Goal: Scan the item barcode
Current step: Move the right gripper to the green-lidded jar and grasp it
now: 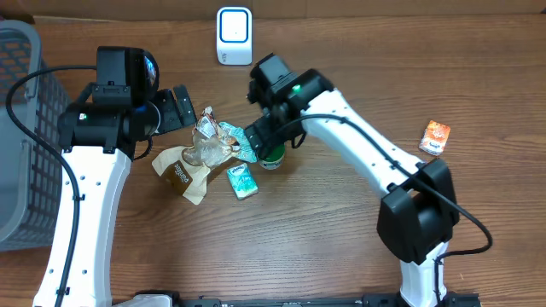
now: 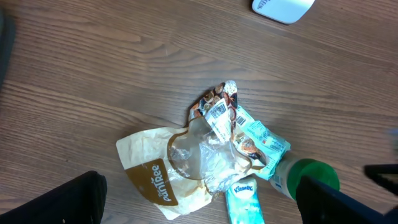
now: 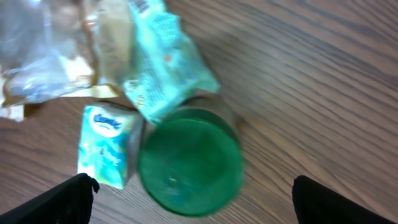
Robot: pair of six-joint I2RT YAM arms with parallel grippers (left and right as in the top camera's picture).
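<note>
My right gripper lowers its open fingers around the green lid of the bottle (image 1: 273, 156) (image 3: 191, 165) next and closes there, as the lid lies below, between them.
A green-lidded bottle (image 1: 273, 156) stands upright at the right edge of a small pile of goods. My right gripper (image 1: 264, 143) hovers straight above it, open; in the right wrist view the green lid (image 3: 189, 160) lies between the two dark fingers (image 3: 62, 200) without touching them. The pile holds a clear snack wrapper with a barcode label (image 2: 217, 115), a teal packet (image 2: 261, 140), a Kleenex pack (image 1: 242, 182) and a brown-and-cream bag (image 1: 177, 170). My left gripper (image 1: 189, 109) is open, up and left of the pile, holding nothing. The white scanner (image 1: 235, 35) stands at the table's far edge.
A grey mesh basket (image 1: 19, 128) fills the left edge of the table. An orange packet (image 1: 435, 136) lies alone at the right. The right arm's base (image 1: 371, 299) stands at the front right, and bare wood lies between the pile and the scanner.
</note>
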